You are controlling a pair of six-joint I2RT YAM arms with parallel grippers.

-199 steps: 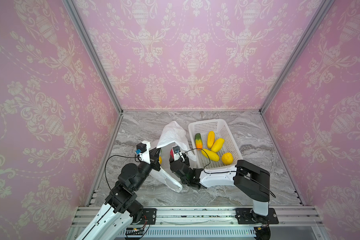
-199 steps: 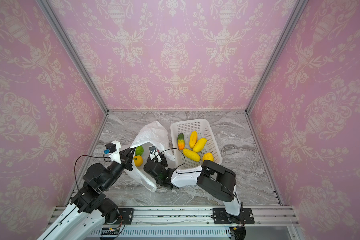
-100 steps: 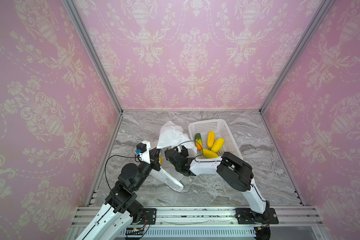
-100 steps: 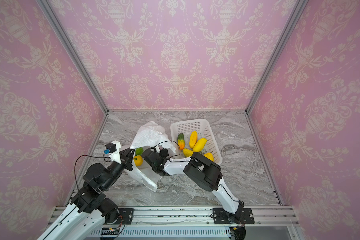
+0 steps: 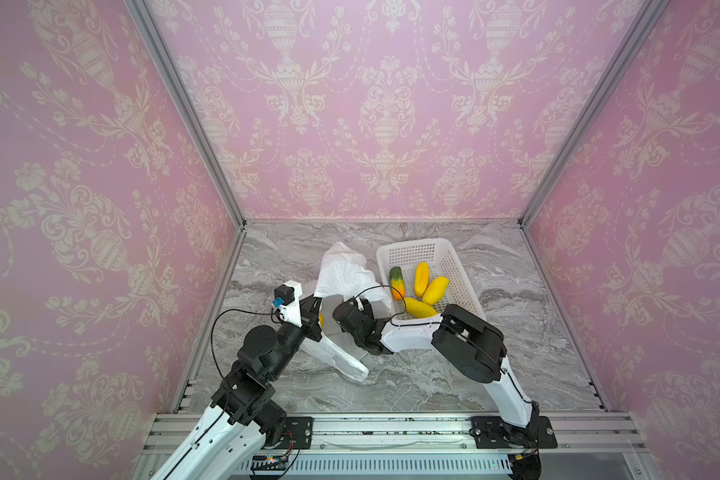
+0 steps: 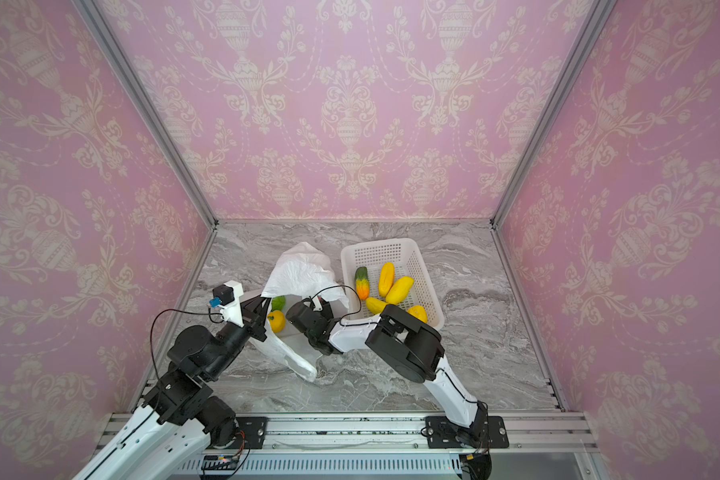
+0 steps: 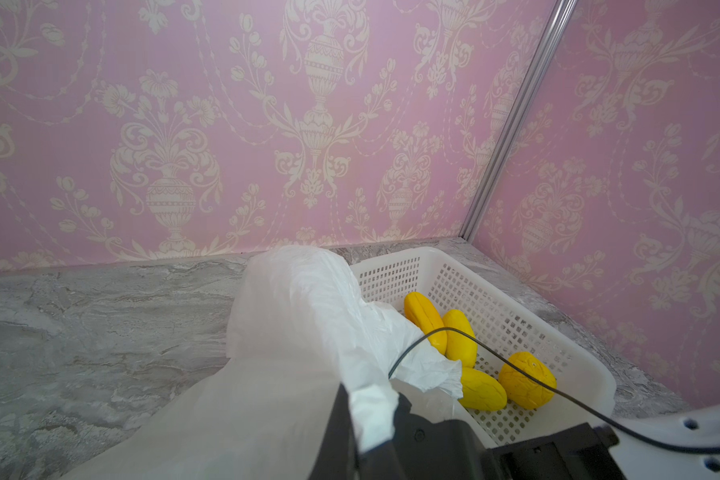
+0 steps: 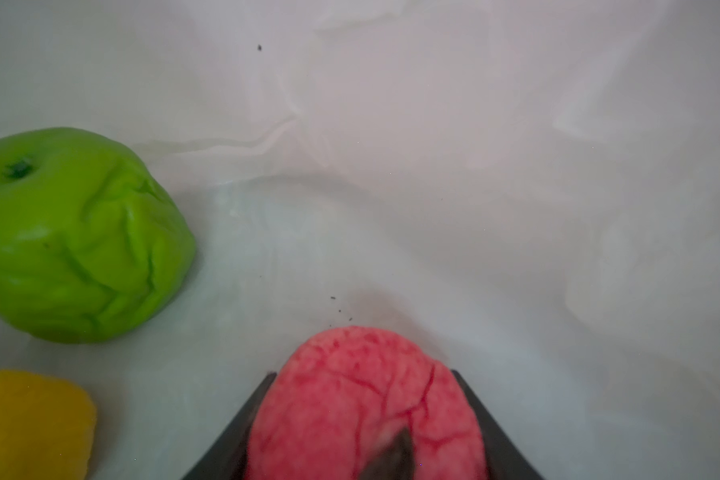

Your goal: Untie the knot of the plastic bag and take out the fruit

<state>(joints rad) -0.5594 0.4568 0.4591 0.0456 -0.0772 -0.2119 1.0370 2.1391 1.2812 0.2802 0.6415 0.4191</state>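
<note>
The basket stands beside my right gripper, which next needs to lift from the bag [image 5: 344, 270], go down among the basket's yellow pieces and release the red fruit.
The white plastic bag [image 5: 344, 270] [image 6: 304, 270] lies open beside the basket; the knot does not show in any view. My left gripper [image 5: 314, 305] [image 7: 371, 399] is shut on a fold of the bag's edge and holds it up. My right gripper [image 8: 362, 374] is inside the bag, shut on a red fruit [image 8: 362, 407]; in both top views only its wrist [image 6: 306, 318] shows at the bag's mouth. A bumpy green fruit [image 8: 71, 237] [image 6: 278, 302] and a yellow fruit [image 8: 30, 424] [image 6: 276, 321] lie inside the bag to one side of it.
The white perforated basket [image 5: 416, 249] [image 7: 591, 374] stands right of the bag. It holds a green-to-orange piece [image 5: 397, 282] and several yellow ones [image 5: 421, 277]. My right arm's elbow [image 5: 466, 345] hangs over the basket's front edge. Pink walls close in the marble table [image 5: 516, 324].
My right gripper has pushed further left into the bag's mouth with the red fruit, and its elbow has swung over the basket's front. The left gripper has kept its hold.
</note>
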